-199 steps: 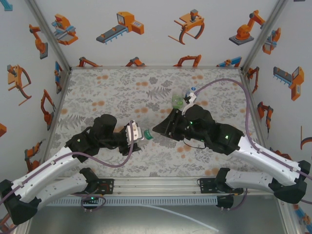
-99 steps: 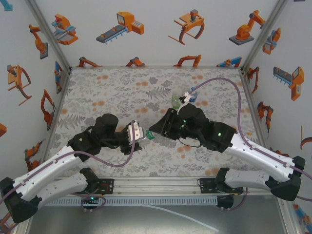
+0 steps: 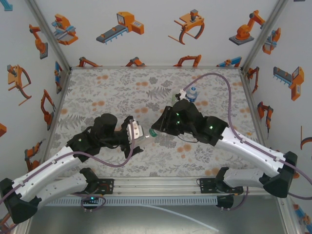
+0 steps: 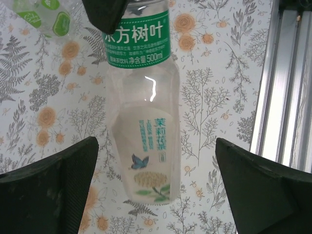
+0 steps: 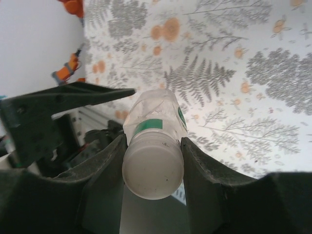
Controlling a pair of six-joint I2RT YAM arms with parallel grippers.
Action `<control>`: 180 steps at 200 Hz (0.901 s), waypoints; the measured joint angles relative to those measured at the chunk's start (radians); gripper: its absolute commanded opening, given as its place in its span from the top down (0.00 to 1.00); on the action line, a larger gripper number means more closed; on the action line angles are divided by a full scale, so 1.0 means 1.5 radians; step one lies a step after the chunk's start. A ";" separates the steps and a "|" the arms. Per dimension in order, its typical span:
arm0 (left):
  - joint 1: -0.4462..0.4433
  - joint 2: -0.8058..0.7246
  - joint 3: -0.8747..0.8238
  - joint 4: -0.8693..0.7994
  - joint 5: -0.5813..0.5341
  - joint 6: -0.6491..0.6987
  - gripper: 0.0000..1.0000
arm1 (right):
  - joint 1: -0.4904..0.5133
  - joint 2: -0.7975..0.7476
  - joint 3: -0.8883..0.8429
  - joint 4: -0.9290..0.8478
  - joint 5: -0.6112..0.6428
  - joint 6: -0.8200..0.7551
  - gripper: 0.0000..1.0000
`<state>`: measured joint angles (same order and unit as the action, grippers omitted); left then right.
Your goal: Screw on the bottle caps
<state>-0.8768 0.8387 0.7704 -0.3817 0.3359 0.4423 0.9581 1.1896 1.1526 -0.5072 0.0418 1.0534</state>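
The level bottle's neck is capped, so my right gripper will next move outward, turn it upright and lower it to release on the tabletop [image 3: 161, 104] beside the green-tinted bottle.
A colourless bottle [image 4: 141, 122] with a green label band hangs above the table, base toward my left wrist camera. My left gripper [image 3: 140, 134] is open. Its fingers [image 4: 48, 187] stand wide on either side of the bottle's base, not touching it. The white bottle cap [image 5: 152, 168] sits on this bottle's neck, with my right gripper [image 5: 153, 142] shut on it from both sides. From above, the bottle [image 3: 147, 136] lies level between the two grippers near the table's middle.
A bottle with a blue label [image 3: 192, 92] stands at the back right beside a green-tinted bottle [image 3: 176, 101], both just behind my right arm. The green-tinted bottle [image 4: 41, 14] also appears beyond the held one. The aluminium rail [image 4: 287, 78] runs along the near edge.
My left gripper has opened and let go of the bottle's base. My right arm has shifted left and back, still holding the bottle by its cap.
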 measured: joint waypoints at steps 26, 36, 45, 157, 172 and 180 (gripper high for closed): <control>0.000 -0.004 0.000 0.000 -0.021 0.003 0.03 | -0.036 0.048 0.047 -0.028 0.001 -0.056 0.91; 0.000 -0.006 0.000 0.000 -0.030 0.005 0.03 | -0.051 0.070 0.070 -0.037 0.001 -0.080 0.92; 0.000 -0.009 0.000 0.000 -0.037 0.007 0.03 | -0.065 0.091 0.093 -0.048 0.001 -0.103 0.92; 0.041 -0.008 -0.033 0.013 -0.049 0.029 0.03 | -0.203 0.418 0.438 -0.170 0.054 -0.304 0.95; 0.049 -0.008 -0.038 0.016 -0.043 0.030 0.03 | -0.216 0.452 0.476 -0.183 0.063 -0.320 0.95; 0.052 -0.008 -0.040 0.017 -0.040 0.030 0.03 | -0.220 0.467 0.494 -0.192 0.070 -0.328 0.95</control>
<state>-0.7990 0.8261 0.7101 -0.3561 0.2756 0.4877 0.6273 1.8904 1.8942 -0.7948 0.1474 0.5621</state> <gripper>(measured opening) 0.967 0.433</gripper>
